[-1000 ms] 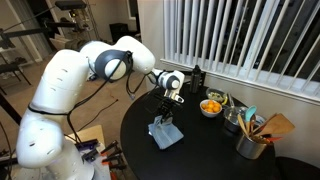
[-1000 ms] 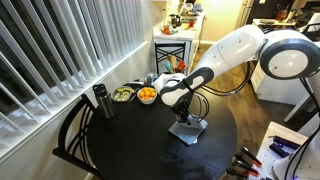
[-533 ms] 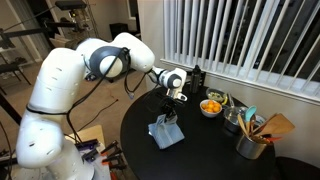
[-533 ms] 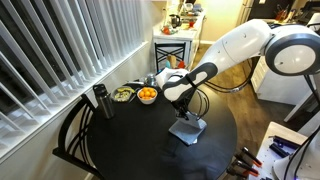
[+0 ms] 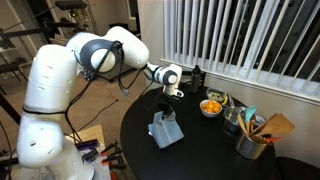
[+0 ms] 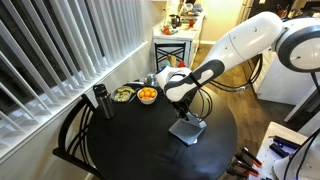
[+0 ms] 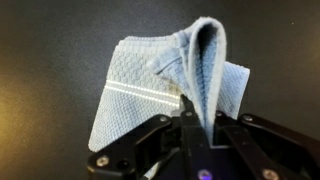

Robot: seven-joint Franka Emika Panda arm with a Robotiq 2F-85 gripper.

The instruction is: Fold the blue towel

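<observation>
My gripper is above the towel's flat part (image 5: 166, 127) (image 7: 160, 108), and the towel still stands in a peak. Next, my gripper needs to lower the raised fold onto that flat part and let go there.
The blue towel (image 5: 165, 130) lies on the round black table (image 5: 210, 150), one edge pulled up in a peak. It also shows in the other exterior view (image 6: 187, 127). My gripper (image 5: 170, 101) hangs above it, shut on the raised fold. In the wrist view the towel (image 7: 150, 85) spreads below, with a pale stripe, and its lifted fold runs down between my fingers (image 7: 199, 122). In an exterior view my gripper (image 6: 190, 111) holds the cloth a little above the table.
A bowl of orange food (image 5: 211, 106) stands at the table's back, seen also in an exterior view (image 6: 147, 95). A pot with utensils (image 5: 253, 136), a green-food bowl (image 6: 123, 94) and a dark bottle (image 6: 99, 100) stand near the blinds. A chair back (image 6: 72, 130) sits beside the table.
My gripper has risen a little with the towel's edge, pulling the fold higher off the table. The arm's elbow has shifted upward.
</observation>
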